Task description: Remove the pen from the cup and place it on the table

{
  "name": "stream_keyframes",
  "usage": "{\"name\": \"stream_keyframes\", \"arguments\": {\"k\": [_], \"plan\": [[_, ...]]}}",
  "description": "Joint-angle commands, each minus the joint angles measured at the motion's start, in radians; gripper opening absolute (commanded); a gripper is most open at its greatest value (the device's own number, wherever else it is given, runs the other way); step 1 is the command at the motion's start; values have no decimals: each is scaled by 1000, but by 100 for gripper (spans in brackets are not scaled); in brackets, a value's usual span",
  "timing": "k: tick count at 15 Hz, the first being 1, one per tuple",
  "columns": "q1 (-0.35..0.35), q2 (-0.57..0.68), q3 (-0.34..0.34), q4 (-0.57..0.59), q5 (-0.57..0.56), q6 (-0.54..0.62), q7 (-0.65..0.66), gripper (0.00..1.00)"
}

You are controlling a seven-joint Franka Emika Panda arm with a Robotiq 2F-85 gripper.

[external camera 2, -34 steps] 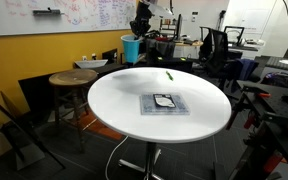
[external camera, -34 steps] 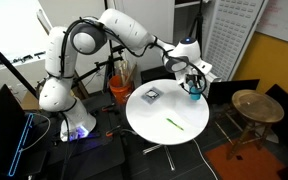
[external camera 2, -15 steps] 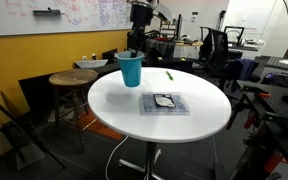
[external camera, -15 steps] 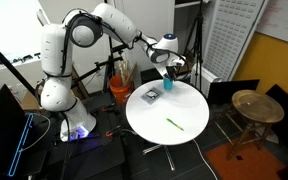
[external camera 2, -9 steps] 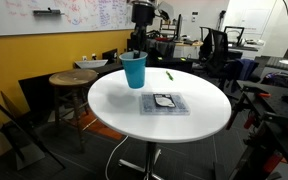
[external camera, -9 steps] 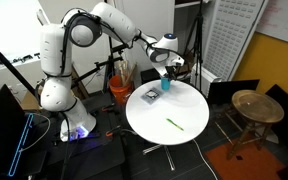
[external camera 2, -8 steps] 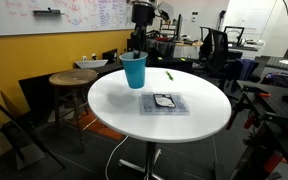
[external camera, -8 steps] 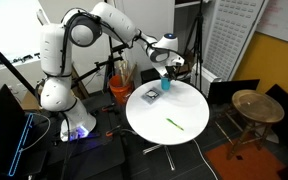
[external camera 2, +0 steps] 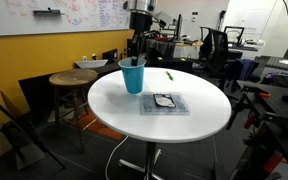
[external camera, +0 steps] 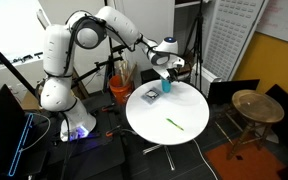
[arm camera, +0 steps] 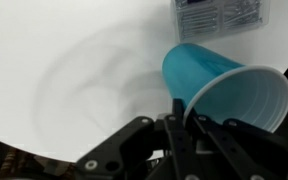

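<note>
The green pen is apart from the cup, so my gripper should next leave the square object, go over bare tabletop toward the stool and release the cup's rim.
The light-blue cup [external camera: 166,83] is held upright just above the round white table [external camera: 184,135], near its far edge; it also shows in the other exterior view [external camera 2: 133,75]. My gripper [arm camera: 189,120] comes down from above and is shut on the cup's rim, one finger inside and one outside the cup [arm camera: 219,85]. It shows above the cup in both exterior views [external camera: 167,68] [external camera 2: 136,56]. The green pen [external camera: 174,123] lies flat on the table, apart from the cup, and is also visible in an exterior view [external camera 2: 169,76]. The cup's inside looks empty in the wrist view.
A flat grey-black square object [external camera: 151,95] [external camera 2: 165,102] [arm camera: 222,15] lies on the table beside the cup. A round brown wooden stool [external camera: 256,105] [external camera 2: 72,78] stands next to the table. Chairs and clutter surround it.
Over 2.3 s the gripper carried the cup from beyond the table's edge to a spot beside the square object. In the last half second the cup sank slightly.
</note>
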Motion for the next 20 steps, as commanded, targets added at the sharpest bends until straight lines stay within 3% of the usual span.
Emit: {"name": "stream_keyframes", "arguments": {"k": [1, 4, 10, 11, 12, 20], "plan": [[-15, 37, 29, 20, -5, 94, -67, 1], [-25, 54, 52, 19, 1, 174, -89, 1], [-38, 81, 84, 44, 1, 181, -88, 1], [-38, 85, 86, 50, 1, 176, -87, 20], [-37, 88, 86, 54, -1, 176, -83, 32], [-33, 97, 79, 77, -3, 162, -65, 90]]}}
